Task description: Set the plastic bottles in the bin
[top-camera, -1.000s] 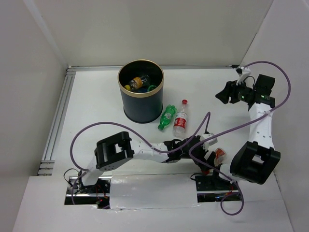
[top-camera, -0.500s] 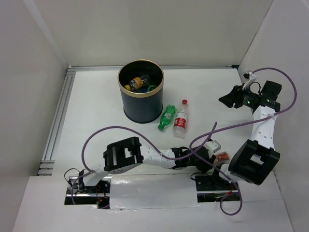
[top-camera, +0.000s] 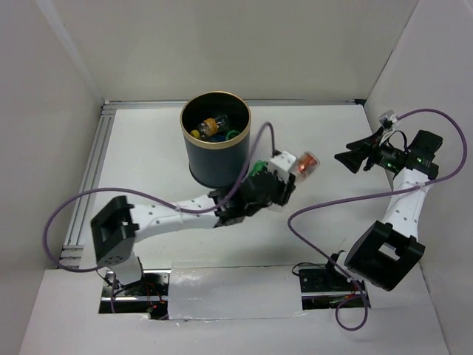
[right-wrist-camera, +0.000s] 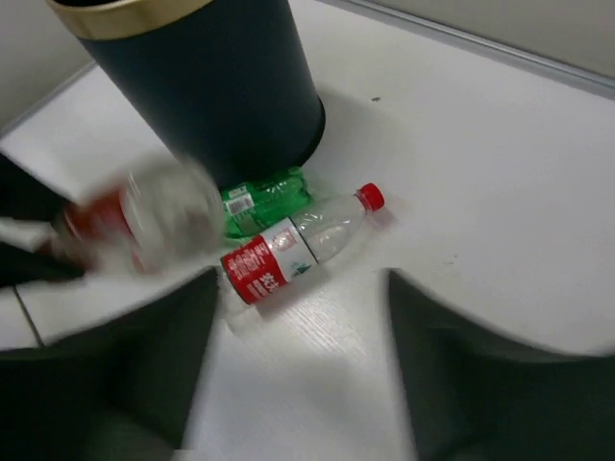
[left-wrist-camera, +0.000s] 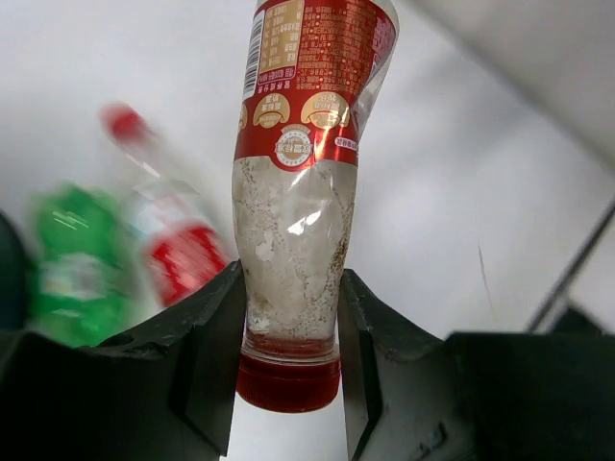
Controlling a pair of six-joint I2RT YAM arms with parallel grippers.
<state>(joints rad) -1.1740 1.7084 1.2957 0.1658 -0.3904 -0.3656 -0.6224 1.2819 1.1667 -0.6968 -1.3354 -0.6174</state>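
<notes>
Next, the left gripper rises outward and to the left in the top view, over the bin's opening (top-camera: 216, 118) for the release. The bottle with the red-gold label hangs beside the bin.
My left gripper (left-wrist-camera: 291, 288) is shut on the neck of a clear bottle (left-wrist-camera: 293, 192) with a red-gold label and a red cap. It holds this bottle (top-camera: 307, 163) in the air, right of the bin (top-camera: 216, 159). The dark, gold-rimmed bin holds several bottles (top-camera: 213, 126). On the table by the bin's foot (right-wrist-camera: 211, 86) lie a green bottle (right-wrist-camera: 264, 197) and a red-capped bottle with a red-white label (right-wrist-camera: 288, 250). My right gripper (top-camera: 350, 158) hovers open at the right, empty, looking down at those two. In the top view the left gripper (top-camera: 284, 176) covers most of them.
White walls close in the table on the left, back and right. A metal rail (top-camera: 87, 185) runs along the left edge. Purple cables (top-camera: 325, 203) loop over the table between the two arms.
My left gripper closed on the red-gold bottle near the front edge, then swung it up and back toward the bin. My right gripper drifted slightly right.
</notes>
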